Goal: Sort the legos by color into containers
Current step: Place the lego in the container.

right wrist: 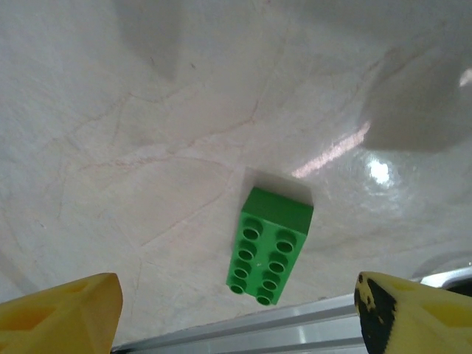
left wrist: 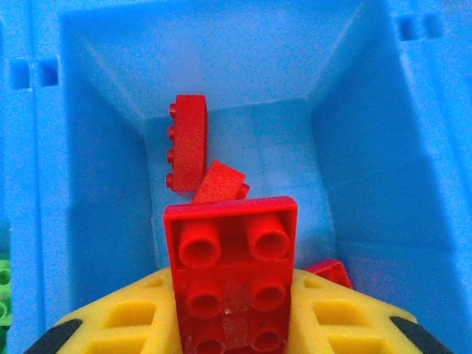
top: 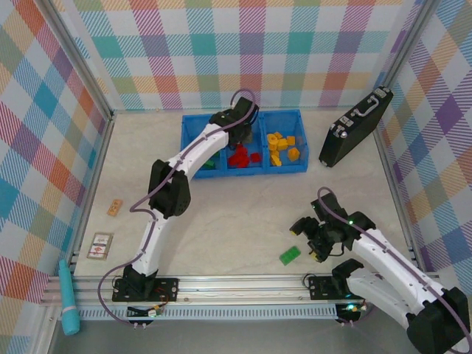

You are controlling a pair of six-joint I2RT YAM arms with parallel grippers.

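I need to lower my left gripper slightly next, toward the bottom of the bin's middle section below it, where red legos already gather, and open it to release the matching lego.
My left gripper (top: pixel 240 130) hangs over the middle compartment of the blue bin (top: pixel 193 118), shut on a red lego (left wrist: pixel 230 273) held between its yellow pads (left wrist: pixel 118 324). Below it, other red legos (left wrist: pixel 190 144) lie on the compartment floor. The left compartment holds green legos (top: pixel 209 164), the middle one red legos (top: pixel 242 156), and the right one yellow legos (top: pixel 282 147). One green lego (top: pixel 289 255) lies studs-up on the table near the front rail. My right gripper (top: pixel 316 247) hovers just right of it, open, with the green lego (right wrist: pixel 269 243) centred ahead of the wide-apart fingers.
A black hard case (top: pixel 355 127) stands tilted to the right of the bin. At the left lie a small wooden block (top: pixel 114 208), a card (top: pixel 99 245) and a teal tube (top: pixel 68 299). An aluminium rail (top: pixel 243 284) borders the near table edge.
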